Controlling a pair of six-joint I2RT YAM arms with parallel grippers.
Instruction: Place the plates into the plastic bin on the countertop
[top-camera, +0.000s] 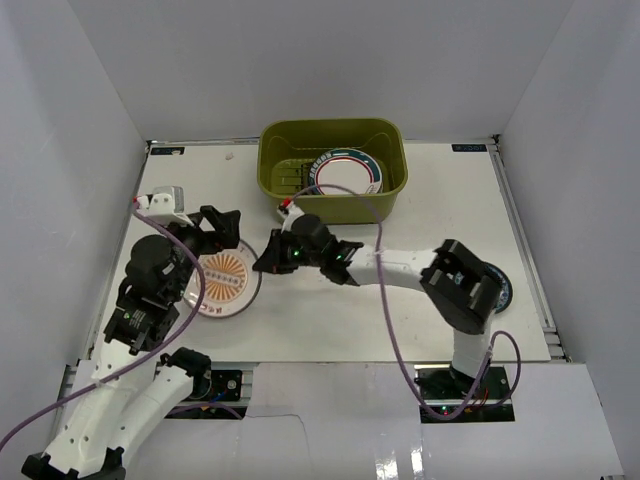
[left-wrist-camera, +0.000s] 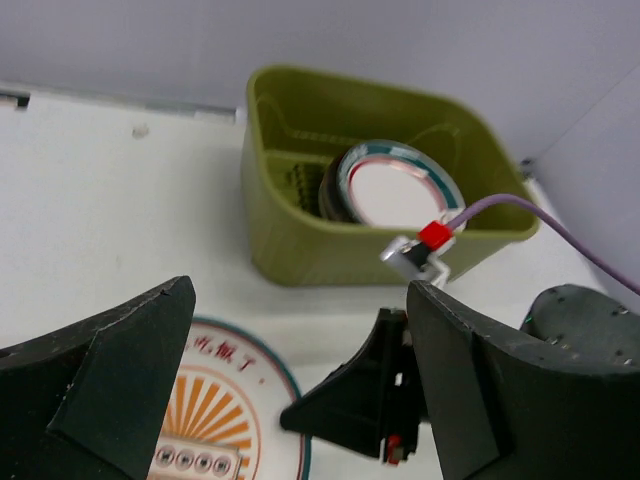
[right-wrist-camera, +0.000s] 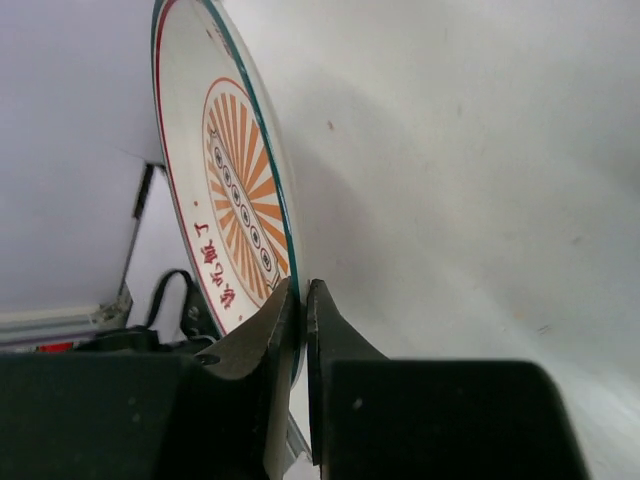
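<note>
My right gripper lifts outward to clear the bin's near side next. It then lowers the plate and releases it on the stack inside, outward of the gripper.
The orange-sunburst white plate (top-camera: 222, 283) is held up above the left middle of the countertop (top-camera: 440, 200). My right gripper (top-camera: 262, 265) is shut on its right rim. In the right wrist view the fingers pinch the teal rim (right-wrist-camera: 303, 300) of the plate (right-wrist-camera: 235, 200). That edge is lifted off the countertop. My left gripper (top-camera: 222, 232) is open and empty high above the plate's far side, and it also shows in the left wrist view (left-wrist-camera: 300, 290). The olive-green bin (top-camera: 340, 205) stands at the back and holds a stack of plates (top-camera: 350, 172) topped by a teal-rimmed white one (left-wrist-camera: 395, 190).
White walls bound the countertop on three sides. A dark round dish (top-camera: 500, 290) shows partly under my right arm's elbow at the right. Purple cables trail from both wrists. The right gripper's finger (left-wrist-camera: 370, 400) sits between my left fingers in the left wrist view.
</note>
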